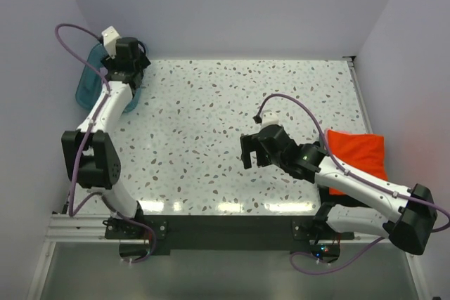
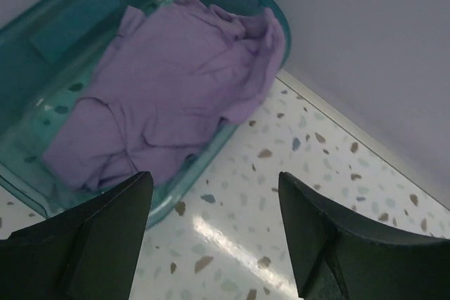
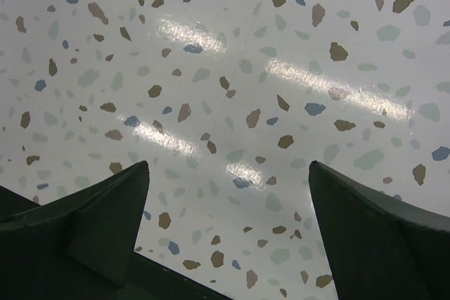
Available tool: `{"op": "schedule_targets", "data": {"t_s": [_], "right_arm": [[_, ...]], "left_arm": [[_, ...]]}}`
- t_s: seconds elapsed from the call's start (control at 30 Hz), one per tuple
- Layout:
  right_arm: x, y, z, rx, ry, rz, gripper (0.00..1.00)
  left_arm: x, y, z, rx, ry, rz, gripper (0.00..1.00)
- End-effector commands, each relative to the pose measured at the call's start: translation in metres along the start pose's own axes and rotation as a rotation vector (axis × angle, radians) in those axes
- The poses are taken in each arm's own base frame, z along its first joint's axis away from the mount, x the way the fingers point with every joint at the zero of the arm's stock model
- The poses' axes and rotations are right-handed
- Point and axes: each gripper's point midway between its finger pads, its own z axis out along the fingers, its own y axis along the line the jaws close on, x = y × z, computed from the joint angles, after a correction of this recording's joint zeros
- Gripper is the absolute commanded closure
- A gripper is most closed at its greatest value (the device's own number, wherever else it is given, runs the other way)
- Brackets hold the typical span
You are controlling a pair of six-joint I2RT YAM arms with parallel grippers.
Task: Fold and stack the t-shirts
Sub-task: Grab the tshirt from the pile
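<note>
The t-shirt is down inside the tub [image 2: 42,40], so I should next move my left gripper to the left in the top view and lower it onto the lavender-purple t-shirt's crumpled middle [image 2: 151,86].
A lavender-purple t-shirt [image 2: 169,96] lies crumpled inside the teal plastic tub [image 2: 42,40] at the table's far left. My left gripper [image 2: 214,201] is open and empty, hovering just beside the tub's near rim; in the top view it [image 1: 130,68] is at the tub [image 1: 86,86]. An orange-red t-shirt [image 1: 358,156] lies folded in a rectangle at the right edge of the table, partly under my right arm. My right gripper [image 1: 254,151] is open and empty above bare tabletop near the middle; it also shows in the right wrist view [image 3: 228,187].
The speckled terrazzo tabletop [image 1: 232,103] spans between the two shirts. White walls close in the back and both sides. The arm bases and a metal rail [image 1: 218,226] run along the near edge.
</note>
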Motion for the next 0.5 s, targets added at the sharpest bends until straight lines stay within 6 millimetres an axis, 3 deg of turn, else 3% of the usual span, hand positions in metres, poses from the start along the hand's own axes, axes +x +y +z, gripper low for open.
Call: {"op": "schedule_targets", "data": {"t_s": [0.0, 0.03, 0.07, 0.1, 0.13, 0.2, 0.23, 0.3, 0.33, 0.47], "right_arm": [[-0.025, 0.015, -0.007, -0.057, -0.063, 0.000, 0.01], [-0.026, 0.016, -0.007, -0.062, -0.062, -0.003, 0.01], [-0.027, 0.016, -0.007, -0.067, -0.065, -0.005, 0.01], [-0.026, 0.017, -0.007, -0.071, -0.063, -0.005, 0.01], [-0.027, 0.018, -0.006, -0.072, -0.064, -0.006, 0.01], [-0.026, 0.018, -0.005, -0.074, -0.062, -0.007, 0.01], [-0.024, 0.019, -0.003, -0.073, -0.054, -0.010, 0.01], [-0.022, 0.019, 0.000, -0.073, -0.044, -0.013, 0.01], [-0.020, 0.019, 0.002, -0.068, -0.035, -0.013, 0.01], [-0.015, 0.021, 0.007, -0.073, -0.017, -0.013, 0.01]], "left_arm": [[-0.038, 0.039, 0.043, -0.158, -0.072, 0.023, 0.23], [-0.025, 0.049, 0.063, -0.185, -0.041, 0.043, 0.23], [-0.027, 0.064, 0.076, -0.218, -0.038, 0.040, 0.23], [-0.032, 0.066, 0.085, -0.224, -0.043, 0.036, 0.23], [-0.008, 0.078, 0.105, -0.254, 0.021, 0.059, 0.23], [-0.002, 0.091, 0.125, -0.277, 0.052, 0.056, 0.24], [0.020, 0.101, 0.139, -0.303, 0.101, 0.077, 0.24], [0.031, 0.111, 0.152, -0.317, 0.129, 0.081, 0.24], [0.047, 0.117, 0.160, -0.327, 0.163, 0.083, 0.25], [0.068, 0.132, 0.172, -0.336, 0.213, 0.051, 0.28]]}}
